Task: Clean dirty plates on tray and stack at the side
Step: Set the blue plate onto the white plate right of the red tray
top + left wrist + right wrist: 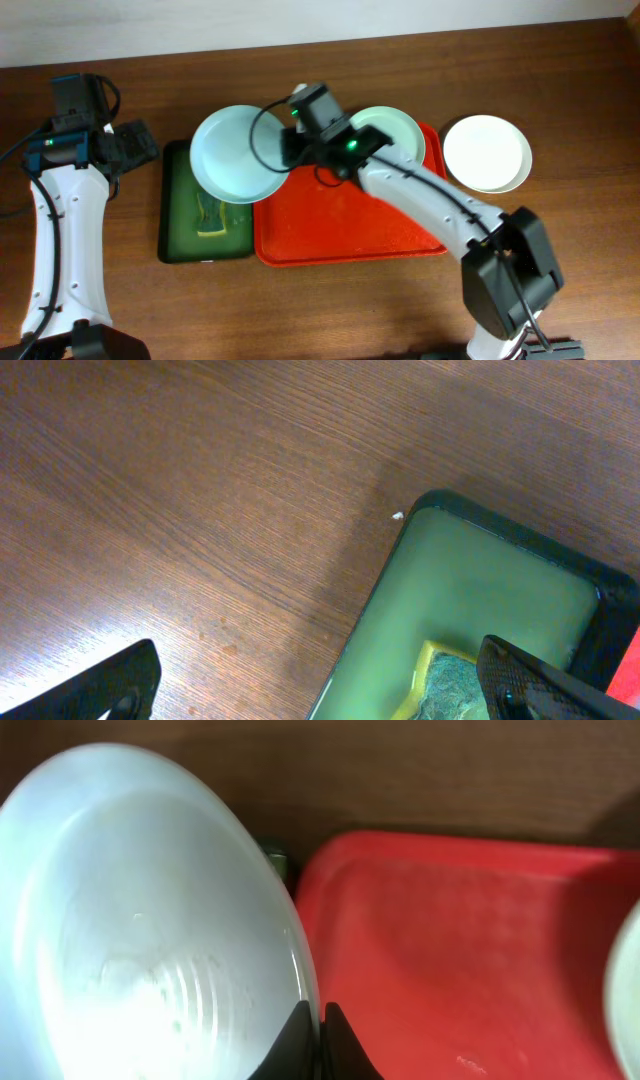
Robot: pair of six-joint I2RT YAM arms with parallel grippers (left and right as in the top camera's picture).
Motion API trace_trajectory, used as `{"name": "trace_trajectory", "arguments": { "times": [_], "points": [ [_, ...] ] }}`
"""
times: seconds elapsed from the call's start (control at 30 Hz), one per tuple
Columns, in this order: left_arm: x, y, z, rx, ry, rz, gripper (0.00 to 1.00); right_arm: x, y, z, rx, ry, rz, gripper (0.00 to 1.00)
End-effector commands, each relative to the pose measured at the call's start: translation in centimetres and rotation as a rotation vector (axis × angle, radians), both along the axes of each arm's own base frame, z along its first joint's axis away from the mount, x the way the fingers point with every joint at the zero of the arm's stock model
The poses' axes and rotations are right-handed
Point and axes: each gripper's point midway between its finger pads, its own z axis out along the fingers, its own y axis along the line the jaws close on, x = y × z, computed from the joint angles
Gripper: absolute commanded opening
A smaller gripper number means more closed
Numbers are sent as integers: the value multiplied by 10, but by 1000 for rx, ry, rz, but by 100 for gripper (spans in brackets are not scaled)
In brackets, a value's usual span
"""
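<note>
Next, the right gripper carries the pale mint-blue plate across the red tray and down onto the cream-white plate [487,153], since that cream-white plate already lies at the side.
My right gripper [290,150] is shut on the rim of a pale mint-blue plate [235,155] and holds it over the dark green tray [175,215], beside the red tray's [345,225] left edge. In the right wrist view the fingers [321,1020] pinch that plate's [140,930] edge, with the red tray [460,940] to the right. A second mint plate [400,130] lies at the red tray's back right. A cream-white plate [487,152] rests on the table right of the tray. My left gripper [135,145] is open and empty, left of the green tray [480,600].
A yellow sponge with a green scouring face [450,685] lies in the green tray, and shows in the overhead view [213,215]. Bare wooden table [180,500] lies to the left. A white wall runs behind the table.
</note>
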Motion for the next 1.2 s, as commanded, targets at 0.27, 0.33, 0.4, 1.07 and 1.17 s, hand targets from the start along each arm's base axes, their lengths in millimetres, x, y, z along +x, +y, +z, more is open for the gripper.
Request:
{"name": "trace_trajectory", "arguments": {
  "times": [0.27,0.33,0.4,1.07,1.17],
  "points": [
    [0,2,6,2,-17,18,99,-18,-279,18,34,315,-438,4],
    [0,2,6,2,-17,18,99,-35,-336,12,21,353,-526,4],
    [0,2,6,2,-17,18,99,-57,-392,8,23,396,-654,4],
    [0,2,6,2,-17,18,99,-96,-485,-52,-171,494,-942,4],
    [0,2,6,2,-17,18,99,-94,-486,-58,-166,507,-946,4]
  ]
}}
